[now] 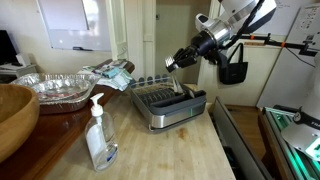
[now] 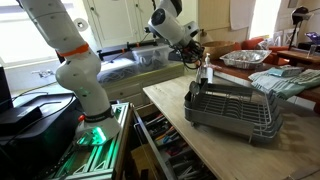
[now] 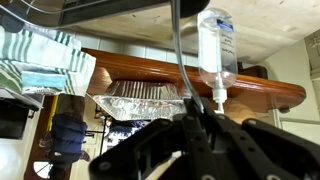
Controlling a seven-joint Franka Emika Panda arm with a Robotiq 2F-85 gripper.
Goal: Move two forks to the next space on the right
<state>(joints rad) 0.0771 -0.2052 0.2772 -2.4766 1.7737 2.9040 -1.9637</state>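
My gripper should move down toward the rack's utensil holder (image 1: 183, 99) and release the silver fork there, since it is still high above the rack with the fork.
My gripper (image 1: 173, 64) hangs above the grey metal dish rack (image 1: 170, 106), near its back end. It is shut on a thin shiny silver fork (image 1: 180, 85) that hangs down toward the rack's utensil holder. In the wrist view, which is upside down, the fork (image 3: 177, 50) runs as a thin line out from between the black fingers (image 3: 195, 115). I cannot tell whether one fork or two are held. In an exterior view the gripper (image 2: 195, 50) is over the far end of the rack (image 2: 235, 112).
A clear soap pump bottle (image 1: 100, 138) stands on the wooden counter in front of the rack and shows in the wrist view (image 3: 218, 45). A foil tray (image 1: 60, 88), a wooden bowl (image 1: 12, 118) and a striped towel (image 1: 110, 72) lie beyond. The counter edge drops beside the rack.
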